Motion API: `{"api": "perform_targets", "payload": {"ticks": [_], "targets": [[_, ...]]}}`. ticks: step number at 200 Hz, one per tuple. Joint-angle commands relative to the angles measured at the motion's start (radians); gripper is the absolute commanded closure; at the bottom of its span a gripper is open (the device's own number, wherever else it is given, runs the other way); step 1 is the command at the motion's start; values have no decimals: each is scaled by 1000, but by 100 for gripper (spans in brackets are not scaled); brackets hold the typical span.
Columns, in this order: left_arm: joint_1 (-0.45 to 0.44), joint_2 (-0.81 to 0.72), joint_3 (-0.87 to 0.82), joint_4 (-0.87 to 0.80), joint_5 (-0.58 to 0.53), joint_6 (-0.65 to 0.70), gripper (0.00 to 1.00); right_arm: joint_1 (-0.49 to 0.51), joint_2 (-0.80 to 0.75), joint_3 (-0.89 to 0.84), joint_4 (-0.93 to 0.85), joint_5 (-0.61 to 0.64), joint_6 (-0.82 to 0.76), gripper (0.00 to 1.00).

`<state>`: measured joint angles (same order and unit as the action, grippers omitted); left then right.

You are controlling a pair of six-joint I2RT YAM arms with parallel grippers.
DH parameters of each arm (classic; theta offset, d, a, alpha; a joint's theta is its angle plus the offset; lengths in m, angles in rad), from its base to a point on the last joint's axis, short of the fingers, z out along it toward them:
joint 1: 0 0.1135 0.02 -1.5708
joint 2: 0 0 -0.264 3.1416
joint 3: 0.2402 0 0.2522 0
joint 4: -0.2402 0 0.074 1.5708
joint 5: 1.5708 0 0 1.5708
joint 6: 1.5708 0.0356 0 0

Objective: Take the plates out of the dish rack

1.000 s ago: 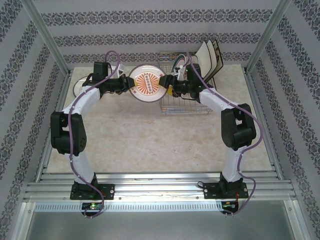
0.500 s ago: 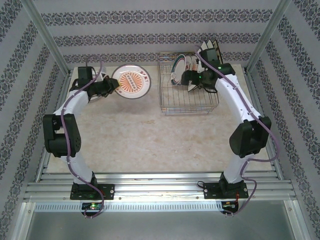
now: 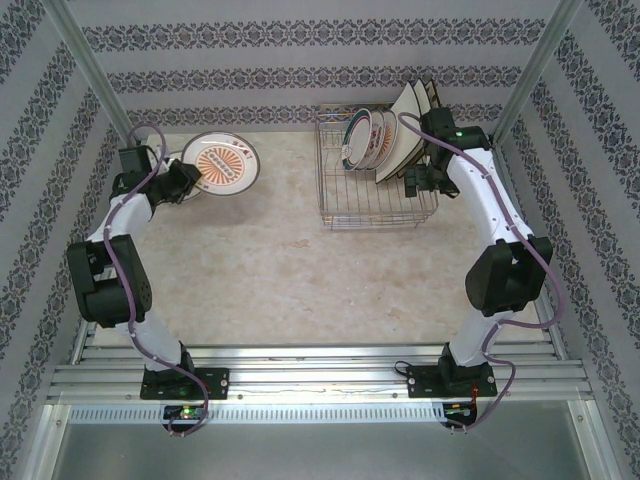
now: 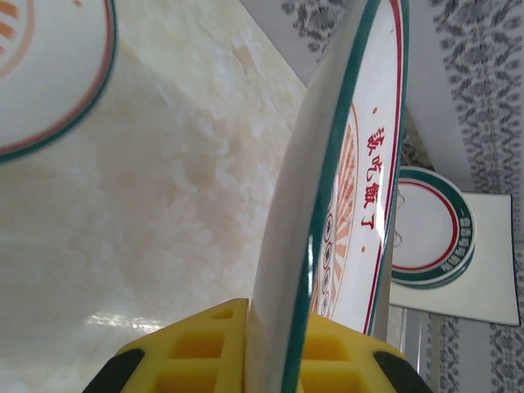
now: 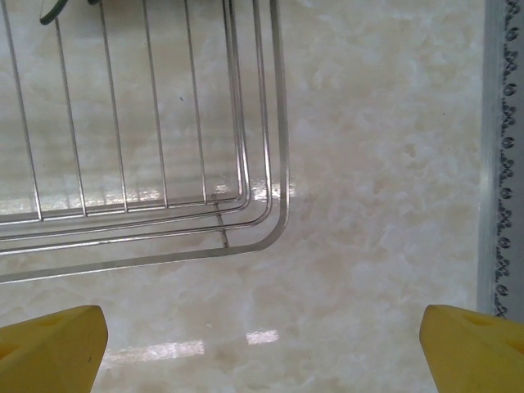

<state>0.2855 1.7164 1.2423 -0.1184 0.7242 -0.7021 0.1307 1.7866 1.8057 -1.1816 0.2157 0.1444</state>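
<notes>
My left gripper should go toward the nearby wall and down, tilt its plate flatter onto the plate below and release, as that matching plate's side is empty.
My left gripper [image 3: 192,178] is shut on the rim of a round white plate [image 3: 222,165] with an orange pattern and green edge, held nearly flat, face up, above the table's far left. In the left wrist view the yellow pads [image 4: 188,348] clamp that plate [image 4: 344,164]. Another round plate [image 4: 49,74] lies on the table below it. The dish rack [image 3: 380,200] stands at the back right with round plates [image 3: 365,138] and square cream plates [image 3: 410,125] upright in it. My right gripper [image 3: 418,185] hangs open and holds nothing, over the rack's near right corner [image 5: 246,205].
The aluminium frame rail [image 5: 501,147] runs close along the right of the rack. Patterned walls enclose the back and sides. Bare marble tabletop [image 3: 300,270] spreads between the two arms.
My left arm has swung the orange-patterned plate from the middle to the far left. My right gripper let go of it, opened wide and moved right to the rack's right side.
</notes>
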Motion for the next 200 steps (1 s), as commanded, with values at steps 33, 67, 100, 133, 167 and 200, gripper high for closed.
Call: {"api": "perform_targets", "payload": {"ticks": [33, 67, 100, 133, 167, 200], "targets": [[103, -20, -30, 107, -80, -33, 100, -39, 2, -47, 8, -91, -26, 2], [140, 60, -1, 124, -57, -42, 100, -42, 11, -53, 12, -105, -28, 2], [160, 127, 46, 108, -88, -24, 100, -41, 11, -56, 14, -114, -29, 2], [177, 161, 55, 139, -144, -60, 100, -37, 7, -65, 18, -117, -28, 2], [179, 167, 49, 170, -216, -98, 100, -25, 8, -68, 17, -113, -25, 2], [187, 192, 42, 216, -257, -159, 100, -15, 11, -66, 13, -115, -26, 2]]}}
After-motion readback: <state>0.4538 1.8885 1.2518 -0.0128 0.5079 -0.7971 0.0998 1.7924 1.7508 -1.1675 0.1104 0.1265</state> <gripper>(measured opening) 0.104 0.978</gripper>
